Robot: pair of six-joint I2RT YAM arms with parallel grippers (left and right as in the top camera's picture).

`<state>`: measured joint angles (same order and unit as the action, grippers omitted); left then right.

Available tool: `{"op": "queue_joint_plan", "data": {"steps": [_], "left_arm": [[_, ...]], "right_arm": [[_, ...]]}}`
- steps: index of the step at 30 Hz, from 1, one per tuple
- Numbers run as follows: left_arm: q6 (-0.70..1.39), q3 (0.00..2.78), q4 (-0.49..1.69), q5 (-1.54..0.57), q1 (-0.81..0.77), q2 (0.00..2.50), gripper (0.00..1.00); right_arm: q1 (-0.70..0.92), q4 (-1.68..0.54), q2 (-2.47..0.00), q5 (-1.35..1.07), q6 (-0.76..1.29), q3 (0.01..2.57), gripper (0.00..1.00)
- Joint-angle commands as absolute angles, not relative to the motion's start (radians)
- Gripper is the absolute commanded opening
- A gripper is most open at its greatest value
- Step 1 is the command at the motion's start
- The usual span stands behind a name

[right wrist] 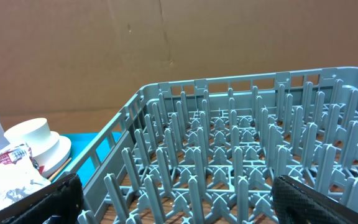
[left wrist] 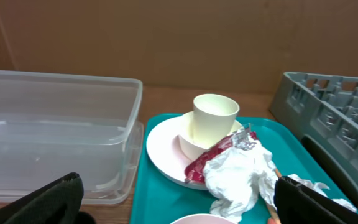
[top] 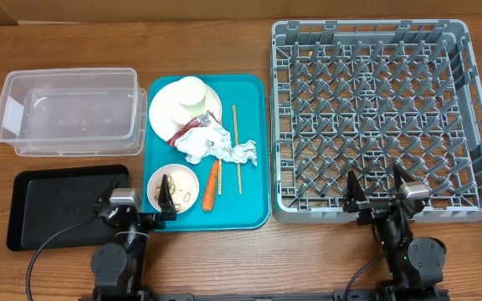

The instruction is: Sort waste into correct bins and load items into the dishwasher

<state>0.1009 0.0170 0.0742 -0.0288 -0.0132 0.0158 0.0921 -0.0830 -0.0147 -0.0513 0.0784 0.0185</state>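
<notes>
My left gripper lifts over the teal tray, away from my base, then tips down and lowers to the napkin's rack-side end (top: 242,152) (left wrist: 316,186) next.
On the teal tray (top: 253,180) sit a white plate (top: 164,113) with a small white cup (top: 192,94), a red wrapper (top: 186,132), a crumpled white napkin (top: 216,147), an orange carrot (top: 212,186), chopsticks (top: 235,142) and a white bowl (top: 172,189) holding beige scraps. To the left of the tray lies the clear tub (top: 69,113); the black tray (top: 57,209) is in front of it. The grey dish rack (top: 383,117) holds nothing. My left gripper (top: 134,201) is open at the teal tray's near left corner (left wrist: 179,208). My right gripper (top: 377,188) is open over the rack's near wall (right wrist: 179,205).
Brown cardboard walls close off the back of the table. The wooden table (top: 224,259) shows between the tray, the bins and the rack. Both arm bases stand at the near edge.
</notes>
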Motion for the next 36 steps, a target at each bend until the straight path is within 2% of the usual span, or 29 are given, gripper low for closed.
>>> {"op": "queue_joint_plan", "data": {"steps": [1, 2, 5, 9, 12, 15, 26, 32, 36], "left_arm": [[0.101, 0.009, 0.022, -0.141, -0.016, 0.005, 1.0], [0.101, 0.021, -0.036, -0.266, -0.016, 0.005, 1.0], [0.102, 0.067, -0.042, -0.321, -0.016, 0.005, 1.0], [0.101, 0.258, 0.141, -0.324, -0.016, 0.028, 1.0], [0.101, 0.413, 0.197, -0.345, -0.016, 0.103, 1.0], [0.1, 0.653, 0.303, -0.365, -0.016, 0.289, 1.0], [0.102, 1.364, 1.015, -0.509, -0.064, 0.995, 1.0], [0.21, 1.437, 1.092, -0.689, -0.142, 1.244, 1.0], [0.21, 1.437, 1.084, -0.697, -0.151, 1.387, 1.0]], "right_arm": [[0.088, -0.08, -0.003, -0.047, 0.079, 0.008, 1.0], [0.088, -0.08, -0.003, -0.047, 0.079, 0.008, 1.0], [0.088, -0.08, -0.003, -0.047, 0.079, 0.008, 1.0], [0.088, -0.08, -0.003, -0.047, 0.079, 0.008, 1.0], [0.088, -0.08, -0.003, -0.047, 0.079, 0.008, 1.0], [0.088, -0.08, -0.003, -0.047, 0.079, 0.008, 1.0], [0.088, -0.081, -0.003, -0.047, 0.079, 0.008, 1.0], [0.088, -0.08, -0.003, -0.047, 0.079, 0.008, 1.0], [0.088, -0.08, -0.003, -0.047, 0.079, 0.008, 1.0]]}}
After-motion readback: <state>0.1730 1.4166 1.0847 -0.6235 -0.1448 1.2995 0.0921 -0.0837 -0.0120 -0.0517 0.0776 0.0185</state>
